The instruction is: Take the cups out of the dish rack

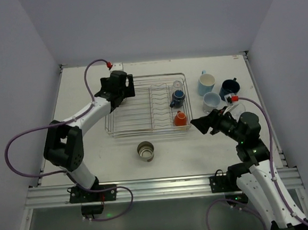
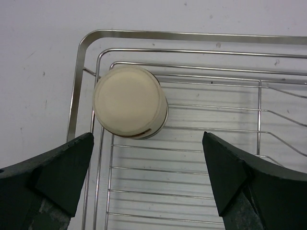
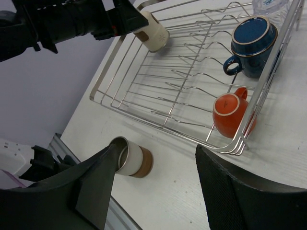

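Note:
My left gripper moves down and outward next, its open fingers straddling the cream cup's upturned base (image 2: 128,100), since the cup stands below and outward of my gripper.
The silver wire dish rack (image 1: 133,116) holds a small dark blue cup (image 1: 177,97), a small orange cup (image 1: 180,119) and a clear glass (image 1: 178,85) at its right end. A cream cup (image 2: 128,100) stands upside down in the rack's far left corner (image 2: 91,43). My left gripper (image 2: 148,167) is open and empty just above and short of that cup; it also shows in the top view (image 1: 123,94). My right gripper (image 1: 196,124) is open and empty right of the rack, near the orange cup (image 3: 231,112). A metallic grey-brown cup (image 1: 145,151) lies on the table before the rack.
A light blue mug (image 1: 206,83), a navy mug (image 1: 228,87) and a pale blue cup (image 1: 212,101) stand on the table right of the rack, close behind my right arm. The table's side walls rise at left and right.

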Robot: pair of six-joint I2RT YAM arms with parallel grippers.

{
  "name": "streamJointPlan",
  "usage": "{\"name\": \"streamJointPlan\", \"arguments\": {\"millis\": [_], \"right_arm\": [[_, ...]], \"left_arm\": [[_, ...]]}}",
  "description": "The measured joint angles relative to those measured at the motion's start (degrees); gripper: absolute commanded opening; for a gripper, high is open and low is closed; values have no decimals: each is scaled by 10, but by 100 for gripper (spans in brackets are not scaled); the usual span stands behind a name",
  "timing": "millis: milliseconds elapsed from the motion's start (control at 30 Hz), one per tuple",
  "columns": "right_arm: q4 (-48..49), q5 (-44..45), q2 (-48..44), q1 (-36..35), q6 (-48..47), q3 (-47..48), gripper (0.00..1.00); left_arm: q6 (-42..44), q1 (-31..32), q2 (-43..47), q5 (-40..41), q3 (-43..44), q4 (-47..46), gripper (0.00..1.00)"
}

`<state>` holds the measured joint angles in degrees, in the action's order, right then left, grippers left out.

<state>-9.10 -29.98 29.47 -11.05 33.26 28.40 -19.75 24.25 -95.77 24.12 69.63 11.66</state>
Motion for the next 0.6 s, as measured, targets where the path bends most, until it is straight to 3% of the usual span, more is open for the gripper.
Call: {"name": "streamJointPlan", "arguments": {"millis": [467,600], "right_arm": [[10,-33,-7,-5,1,-2,69],[10,-38,3,-11,2,-2,68]], "left_arm": [[22,-36,-66,14,31,-45,100],[29,-37,-89,10,40,-52,96]]}}
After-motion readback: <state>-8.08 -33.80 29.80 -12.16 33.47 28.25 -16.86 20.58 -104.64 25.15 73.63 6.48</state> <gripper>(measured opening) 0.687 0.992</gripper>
